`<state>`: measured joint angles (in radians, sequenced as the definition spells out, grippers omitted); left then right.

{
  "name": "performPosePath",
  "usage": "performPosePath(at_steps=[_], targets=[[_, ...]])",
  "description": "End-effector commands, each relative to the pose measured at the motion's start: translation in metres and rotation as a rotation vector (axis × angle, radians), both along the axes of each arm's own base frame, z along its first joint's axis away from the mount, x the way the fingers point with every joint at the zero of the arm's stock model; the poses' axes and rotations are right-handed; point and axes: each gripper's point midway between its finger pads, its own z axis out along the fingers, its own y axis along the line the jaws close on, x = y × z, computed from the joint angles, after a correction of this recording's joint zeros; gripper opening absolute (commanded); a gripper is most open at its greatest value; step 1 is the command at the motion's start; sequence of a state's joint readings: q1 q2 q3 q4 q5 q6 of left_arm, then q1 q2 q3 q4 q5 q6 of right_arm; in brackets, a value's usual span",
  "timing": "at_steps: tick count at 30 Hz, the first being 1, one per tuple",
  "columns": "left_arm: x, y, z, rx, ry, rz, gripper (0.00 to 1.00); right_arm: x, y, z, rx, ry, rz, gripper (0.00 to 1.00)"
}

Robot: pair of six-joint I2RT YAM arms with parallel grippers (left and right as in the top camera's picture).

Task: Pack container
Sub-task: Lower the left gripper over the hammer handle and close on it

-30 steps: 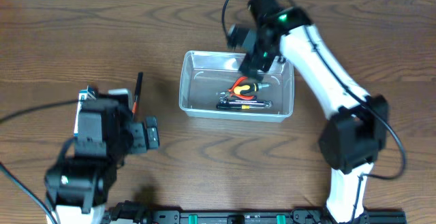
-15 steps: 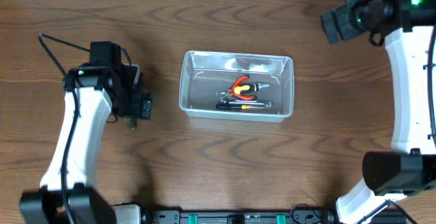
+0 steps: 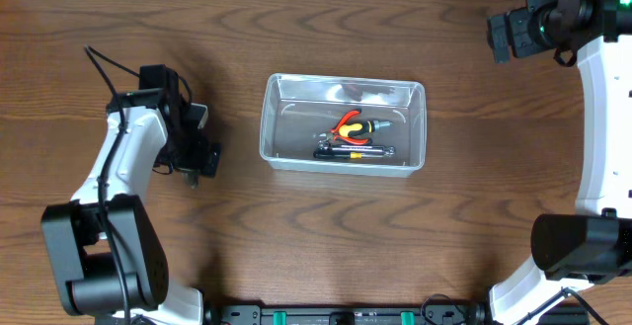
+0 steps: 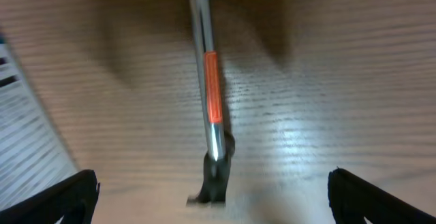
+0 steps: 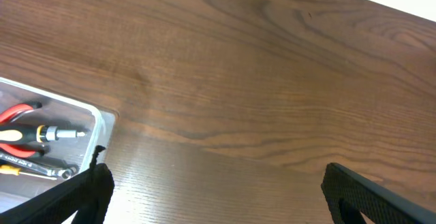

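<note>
I should next lower my left gripper to the silver tool, just past the orange band toward its dark hooked tip.
The clear container [image 3: 341,165] stands mid-table and holds red-handled pliers [image 3: 348,123], a screwdriver [image 3: 367,126] and a dark tool [image 3: 352,151]. Its corner [image 5: 102,125] shows at the left of the right wrist view. My left gripper [image 3: 200,157] is open, left of the container. In the left wrist view its fingers [image 4: 211,203] straddle a silver tool with an orange band [image 4: 212,105] lying on the table. The left arm hides that tool in the overhead view. My right gripper [image 3: 504,37] is open and empty at the far right, away from the container; its fingers [image 5: 218,197] are over bare wood.
A blue-and-white box [image 4: 20,135] lies just left of the banded tool, mostly under the left arm in the overhead view [image 3: 198,115]. The table's back edge runs along the top, close to the right gripper.
The right arm lifted away from the container and swung to the far right back. The left arm moved down from the front left and now hovers over the banded tool.
</note>
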<state>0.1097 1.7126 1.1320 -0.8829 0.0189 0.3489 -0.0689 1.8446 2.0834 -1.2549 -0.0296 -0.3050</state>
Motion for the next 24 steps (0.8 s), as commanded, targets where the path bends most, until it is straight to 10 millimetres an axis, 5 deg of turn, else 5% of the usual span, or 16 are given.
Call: performPosePath(at_steps=[1, 15, 24], targets=[[-0.011, 0.001, -0.019, 0.000, 0.043, -0.017, 0.98, 0.000, -0.001, 0.000, 0.015, -0.003, -0.015, 0.99], [-0.009, 0.001, -0.028, 0.002, 0.024, -0.017, 0.99, -0.003, -0.041, 0.000, 0.035, -0.007, -0.131, 0.99], [-0.012, 0.001, -0.037, 0.003, 0.019, -0.017, 0.99, -0.004, -0.046, 0.000, 0.035, -0.008, -0.140, 0.99]])
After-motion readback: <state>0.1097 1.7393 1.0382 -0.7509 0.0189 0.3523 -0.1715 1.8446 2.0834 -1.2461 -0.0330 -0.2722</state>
